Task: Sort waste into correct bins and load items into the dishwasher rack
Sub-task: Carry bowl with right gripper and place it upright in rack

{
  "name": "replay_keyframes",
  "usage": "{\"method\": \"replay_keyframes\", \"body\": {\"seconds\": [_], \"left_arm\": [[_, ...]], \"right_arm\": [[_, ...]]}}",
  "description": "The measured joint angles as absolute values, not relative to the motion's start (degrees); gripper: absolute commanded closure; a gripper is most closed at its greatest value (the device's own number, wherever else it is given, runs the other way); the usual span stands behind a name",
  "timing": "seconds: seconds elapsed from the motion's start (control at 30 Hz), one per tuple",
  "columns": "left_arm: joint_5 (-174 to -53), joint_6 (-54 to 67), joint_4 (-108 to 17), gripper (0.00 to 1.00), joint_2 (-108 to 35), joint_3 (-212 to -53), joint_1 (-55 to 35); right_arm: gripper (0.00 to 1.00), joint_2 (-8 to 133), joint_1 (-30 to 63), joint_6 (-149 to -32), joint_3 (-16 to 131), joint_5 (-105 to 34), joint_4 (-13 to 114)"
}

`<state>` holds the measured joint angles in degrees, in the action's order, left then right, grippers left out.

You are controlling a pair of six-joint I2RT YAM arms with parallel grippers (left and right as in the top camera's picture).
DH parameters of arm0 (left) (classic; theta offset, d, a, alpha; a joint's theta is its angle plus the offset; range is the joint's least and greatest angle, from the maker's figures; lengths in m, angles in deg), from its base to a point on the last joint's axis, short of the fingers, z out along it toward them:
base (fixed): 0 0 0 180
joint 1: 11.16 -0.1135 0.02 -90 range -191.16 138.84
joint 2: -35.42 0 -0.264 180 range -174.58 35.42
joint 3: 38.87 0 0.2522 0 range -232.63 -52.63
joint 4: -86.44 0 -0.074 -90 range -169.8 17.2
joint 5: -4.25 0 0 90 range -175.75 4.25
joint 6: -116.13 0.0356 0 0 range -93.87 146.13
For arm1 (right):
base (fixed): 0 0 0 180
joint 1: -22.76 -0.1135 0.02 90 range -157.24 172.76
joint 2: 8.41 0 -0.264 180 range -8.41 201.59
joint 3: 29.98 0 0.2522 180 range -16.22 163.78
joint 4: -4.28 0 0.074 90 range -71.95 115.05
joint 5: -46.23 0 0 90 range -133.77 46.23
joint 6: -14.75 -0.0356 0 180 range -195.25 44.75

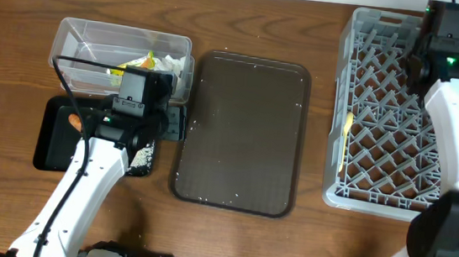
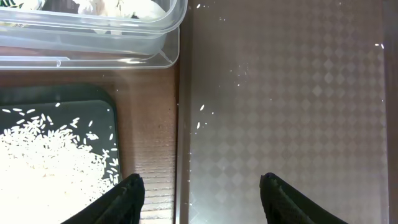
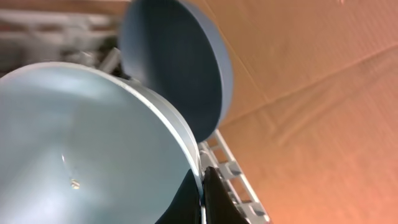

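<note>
My right gripper will first lower and move toward the spoon's side, to bring the light blue bowl (image 3: 81,149) down to the dishwasher rack's wires.
My left gripper (image 1: 149,104) (image 2: 199,180) is open and empty, over the gap between the black tray (image 1: 55,141) (image 2: 93,99) and the brown serving tray. The black tray holds loose white rice (image 2: 50,162) and an orange stick (image 1: 74,119). The clear tub (image 1: 74,33) (image 2: 168,50) holds a yellow-green wrapper (image 1: 139,61) and white tissue (image 2: 124,7). My right gripper (image 1: 446,31) (image 3: 202,177) is shut on the rim of the light blue bowl (image 3: 81,149) at the far corner of the grey rack (image 1: 375,197). The dark blue plate (image 3: 174,62) stands just behind the bowl. A pale yellow spoon (image 1: 347,131) lies at the rack's left edge.
The dark brown serving tray (image 1: 242,130) (image 2: 298,93) lies between the bins and the rack, with a few stray rice grains on it. Brown cardboard (image 3: 311,93) shows beyond the rack in the right wrist view. The cups are not in view.
</note>
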<state>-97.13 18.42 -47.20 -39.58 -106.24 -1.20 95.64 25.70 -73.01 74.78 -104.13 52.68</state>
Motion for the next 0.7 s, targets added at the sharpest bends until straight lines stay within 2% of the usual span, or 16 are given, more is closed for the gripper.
{"method": "replay_keyframes", "body": {"seconds": [0.7], "left_arm": [[-97.13,18.42,-47.2,0.38,-39.58,-106.24,-1.2]], "right_arm": [[0.99,106.44,26.02,-72.48,74.78,-106.99,50.1]]}}
